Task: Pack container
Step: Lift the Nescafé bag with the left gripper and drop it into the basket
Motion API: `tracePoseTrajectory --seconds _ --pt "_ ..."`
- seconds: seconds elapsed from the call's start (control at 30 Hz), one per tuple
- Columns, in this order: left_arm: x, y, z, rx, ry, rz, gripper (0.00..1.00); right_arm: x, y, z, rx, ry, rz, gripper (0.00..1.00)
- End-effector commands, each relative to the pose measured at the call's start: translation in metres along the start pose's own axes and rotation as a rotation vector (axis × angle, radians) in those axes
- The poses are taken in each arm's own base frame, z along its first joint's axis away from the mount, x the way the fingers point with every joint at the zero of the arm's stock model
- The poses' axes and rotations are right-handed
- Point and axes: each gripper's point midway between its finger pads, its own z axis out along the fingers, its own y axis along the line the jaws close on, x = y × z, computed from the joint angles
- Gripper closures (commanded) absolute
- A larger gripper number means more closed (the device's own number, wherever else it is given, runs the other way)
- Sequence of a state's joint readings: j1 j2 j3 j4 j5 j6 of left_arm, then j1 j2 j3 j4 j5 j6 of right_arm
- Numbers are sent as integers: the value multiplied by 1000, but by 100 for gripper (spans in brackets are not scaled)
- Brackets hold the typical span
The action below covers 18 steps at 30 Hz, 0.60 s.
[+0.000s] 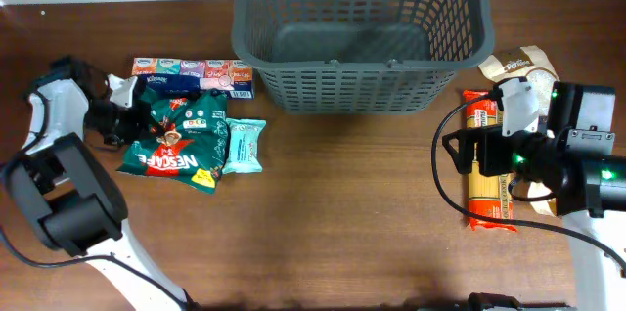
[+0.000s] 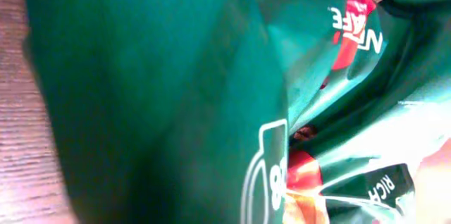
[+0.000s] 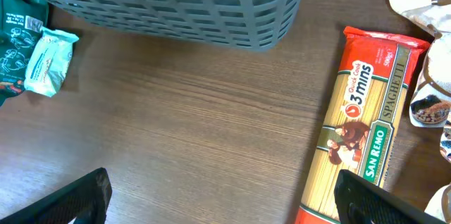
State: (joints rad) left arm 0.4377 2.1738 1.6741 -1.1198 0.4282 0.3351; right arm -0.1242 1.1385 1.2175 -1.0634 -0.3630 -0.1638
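Observation:
I will raise my left gripper, carry the green packet (image 1: 181, 140) outward into the end of the basket by the tissue packs, and release it there, because the bottom of the basket is bare.
The dark grey lattice basket (image 1: 362, 86) stands at the back centre, with nothing showing inside; its wall also shows in the right wrist view (image 3: 183, 13). My left gripper (image 1: 132, 120) is at the upper left edge of a green Nescafe packet (image 1: 181, 140). That packet fills the left wrist view (image 2: 176, 76) and hides the fingers, and the gripper looks shut on it. My right gripper (image 3: 232, 203) is open and empty above the table. Its right finger hangs over the lower end of an orange San Remo spaghetti packet (image 3: 359, 125), which lies at the right (image 1: 486, 194).
A small teal packet (image 1: 244, 145) lies against the green packet's right side and also shows in the right wrist view (image 3: 48, 58). A row of tissue packs (image 1: 191, 66) lies left of the basket. A brown pouch (image 1: 518, 62) lies right of the basket.

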Motion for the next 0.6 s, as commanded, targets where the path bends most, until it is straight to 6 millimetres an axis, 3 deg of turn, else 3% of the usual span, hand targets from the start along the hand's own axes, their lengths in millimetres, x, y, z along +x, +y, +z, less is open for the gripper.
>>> tracePoseTrajectory --seconds 0.0,0.3,0.57 --pt "0 15 -7 -74 43 -19 98 -5 1 -3 7 -11 -8 1" --pt "-54 -22 -128 -148 -207 79 98 -5 1 -3 6 -11 15 1" --pt "-63 -73 -214 -138 -375 161 98 -5 1 -3 6 -11 15 1"
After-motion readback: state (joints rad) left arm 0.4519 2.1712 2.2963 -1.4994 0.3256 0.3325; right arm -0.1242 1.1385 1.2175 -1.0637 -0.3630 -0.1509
